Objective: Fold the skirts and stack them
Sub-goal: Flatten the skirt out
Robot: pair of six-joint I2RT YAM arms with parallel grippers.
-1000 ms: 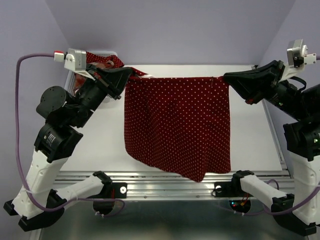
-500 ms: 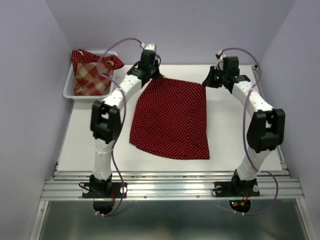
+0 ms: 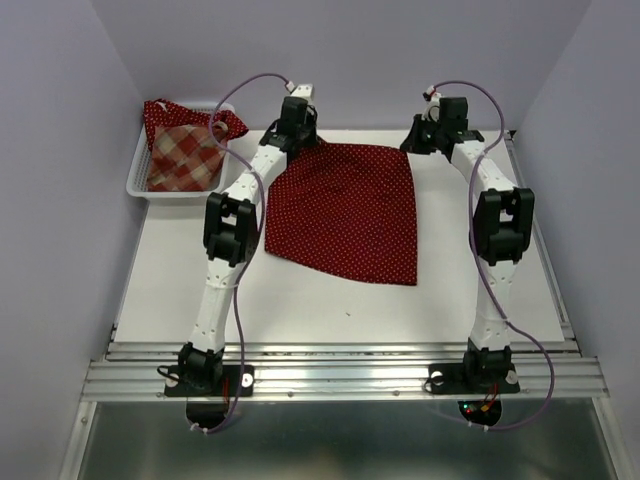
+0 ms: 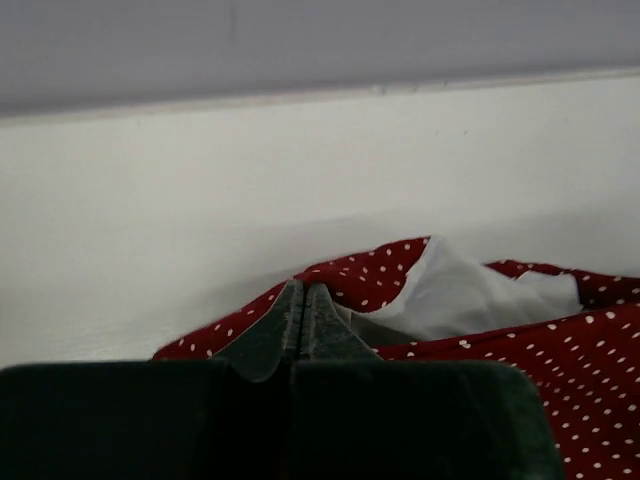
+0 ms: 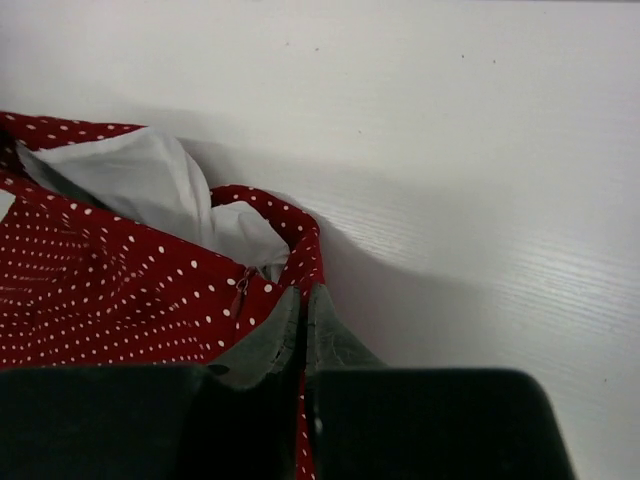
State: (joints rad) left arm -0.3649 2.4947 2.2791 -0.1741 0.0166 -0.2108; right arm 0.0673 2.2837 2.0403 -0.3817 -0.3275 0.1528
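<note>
My left gripper moves outward toward the back wall over the bare table strip (image 3: 336,136) (image 4: 310,175) next and releases the waist edge, as the waist gapes on its lining.
A dark red skirt with white polka dots (image 3: 345,210) is being laid on the white table, its waist still held above it at the far side. My left gripper (image 3: 300,143) is at its far left corner, shut on the waist edge (image 4: 380,280). My right gripper (image 3: 413,143) is at the far right corner, with red cloth (image 5: 100,290) pinched between its shut fingers. White lining shows inside the waist in both wrist views. A red-and-tan plaid skirt (image 3: 185,155) lies in the basket, with another dotted red skirt (image 3: 160,112) behind it.
The white mesh basket (image 3: 140,190) stands at the far left corner of the table. Both arms reach far out over the table towards the back wall. The purple walls close in the left, back and right sides.
A second ago the skirt hung in the air between the raised grippers. Both arms have stretched towards the far side and come down, and the skirt now lies on the table with its waist still held above it.
</note>
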